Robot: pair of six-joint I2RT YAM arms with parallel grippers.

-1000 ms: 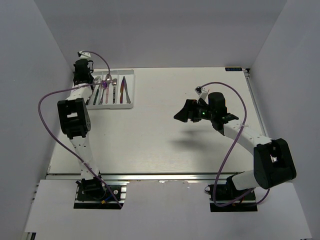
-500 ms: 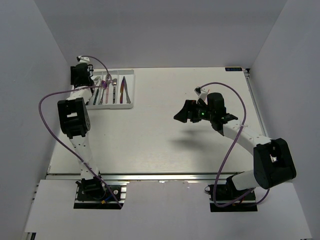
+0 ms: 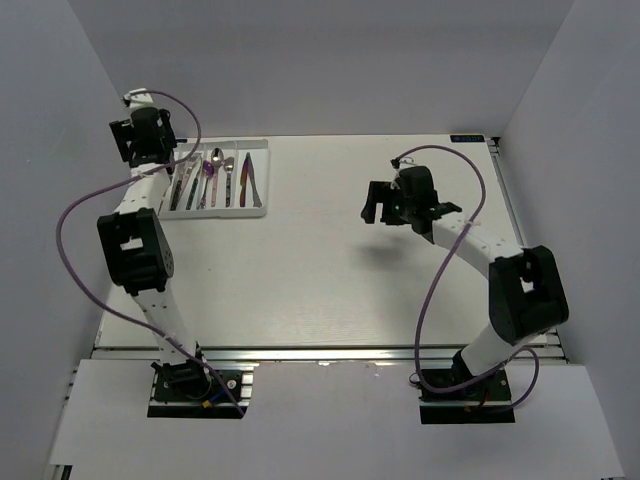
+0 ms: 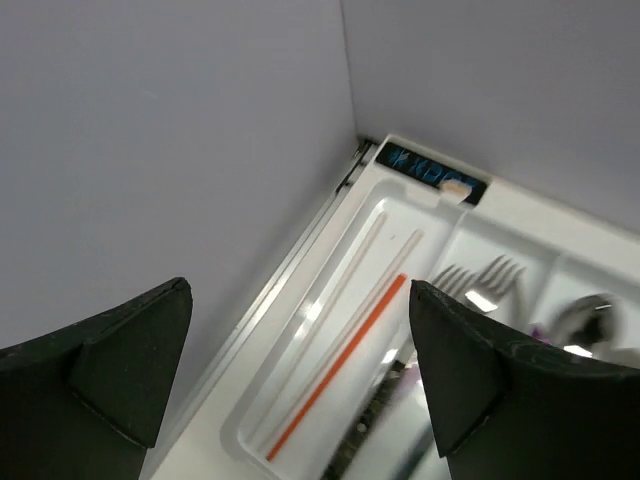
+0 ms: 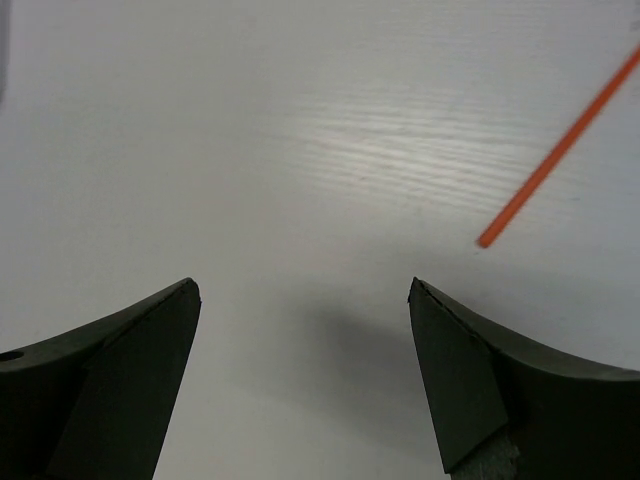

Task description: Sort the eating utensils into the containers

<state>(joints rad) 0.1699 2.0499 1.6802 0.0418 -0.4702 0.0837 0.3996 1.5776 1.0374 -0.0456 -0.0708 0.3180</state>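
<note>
The red chopstick lies slanted, so I should move my right gripper to the right in its wrist view, and turn and lower it over the red chopstick's near end (image 5: 497, 226).
The white tray (image 3: 240, 143) lies at the table's far left with silver, dark and iridescent utensils (image 3: 220, 180) in its slots. In the left wrist view the tray's (image 4: 372, 185) leftmost slot holds a red chopstick (image 4: 338, 367) beside pale chopsticks (image 4: 350, 265). Silver forks (image 4: 480, 280) and a spoon (image 4: 590, 320) fill the slots to the right. My left gripper (image 4: 298, 290) hangs open above that slot, holding nothing, raised at the tray's far-left corner (image 3: 142, 140). My right gripper (image 5: 303, 285) is open over bare table (image 3: 378, 205). Another red chopstick (image 5: 555, 155) lies beyond its right finger.
Grey walls close in the table on the left, back and right; the left wall (image 4: 150, 150) runs right beside the tray. A purple cable (image 3: 75, 215) loops off the left arm and another (image 3: 455, 260) off the right arm.
My left gripper has opened and drawn up and back to the left from over the tray. My right gripper has swung a little farther back, staying open.
</note>
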